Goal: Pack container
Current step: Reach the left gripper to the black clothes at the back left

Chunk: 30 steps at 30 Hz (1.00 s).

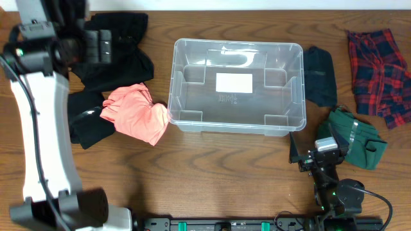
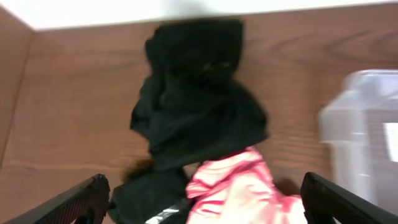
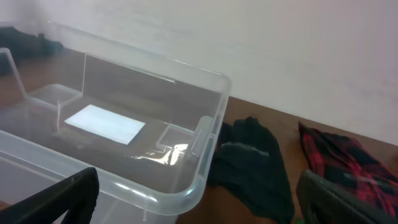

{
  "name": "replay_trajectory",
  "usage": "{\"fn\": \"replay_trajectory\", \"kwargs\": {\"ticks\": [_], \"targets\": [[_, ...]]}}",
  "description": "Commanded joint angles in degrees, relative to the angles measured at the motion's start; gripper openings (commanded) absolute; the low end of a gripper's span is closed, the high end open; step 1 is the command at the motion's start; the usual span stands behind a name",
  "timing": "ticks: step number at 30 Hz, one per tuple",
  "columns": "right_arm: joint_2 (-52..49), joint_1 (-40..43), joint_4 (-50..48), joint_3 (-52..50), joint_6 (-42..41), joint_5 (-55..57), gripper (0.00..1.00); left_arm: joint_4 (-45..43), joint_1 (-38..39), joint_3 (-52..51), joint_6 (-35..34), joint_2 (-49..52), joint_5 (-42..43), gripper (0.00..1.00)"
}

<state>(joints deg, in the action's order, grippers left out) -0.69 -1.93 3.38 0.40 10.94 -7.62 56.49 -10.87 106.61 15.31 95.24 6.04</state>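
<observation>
The open left gripper will next move down onto the far black garment's edge away from the container, because the container (image 1: 292, 96) is empty and the garment lies uncovered below.
The clear plastic container (image 1: 292, 96) stands in the middle of the table with a white label on its bottom and nothing in it. Its corner also shows in the right wrist view (image 3: 205, 162) and its edge in the left wrist view (image 2: 348, 118). My left gripper (image 1: 103, 43) is raised over the clothes left of the container. It is open (image 2: 202, 186), with a pink cloth (image 2: 239, 186) and a black garment (image 2: 193, 106) below it. My right gripper (image 1: 307, 154) is open and empty (image 3: 198, 180) near the front edge, right of the container.
A pink cloth (image 1: 135, 114) lies against the container's left side, with black garments behind it (image 1: 122, 58) and to its left (image 1: 90, 125). Right of the container lie a dark garment (image 1: 319, 76), a green one (image 1: 356, 138) and a red plaid one (image 1: 380, 67).
</observation>
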Motion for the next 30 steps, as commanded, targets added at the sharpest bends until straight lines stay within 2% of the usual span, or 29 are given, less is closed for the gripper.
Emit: {"fn": "replay_trajectory", "kwargs": {"ticks": [1,7,16,21,25,30], "targets": [[0.3,-0.4,0.2,-0.1,-0.6,0.3,0.99,-1.4,-4.2,1.2,2.2,4.6,0.0,0.98],[0.3,-0.4,0.2,-0.1,-0.6,0.3,0.99,-4.3,-7.9,1.1,2.2,11.4,0.6,0.98],[0.3,-0.4,0.2,-0.1,-0.6,0.3,0.99,-5.7,-8.4,1.1,2.3,17.0,0.9,0.98],[0.3,-0.4,0.2,-0.1,-0.6,0.3,0.99,-6.9,-8.5,1.1,8.7,19.8,4.3,0.98],[0.3,-0.4,0.2,-0.1,-0.6,0.3,0.99,-8.7,-8.5,1.1,8.8,23.3,4.6,0.98],[0.3,-0.4,0.2,-0.1,-0.6,0.3,0.99,-11.5,-8.5,1.1,13.6,27.8,5.3,0.98]]}}
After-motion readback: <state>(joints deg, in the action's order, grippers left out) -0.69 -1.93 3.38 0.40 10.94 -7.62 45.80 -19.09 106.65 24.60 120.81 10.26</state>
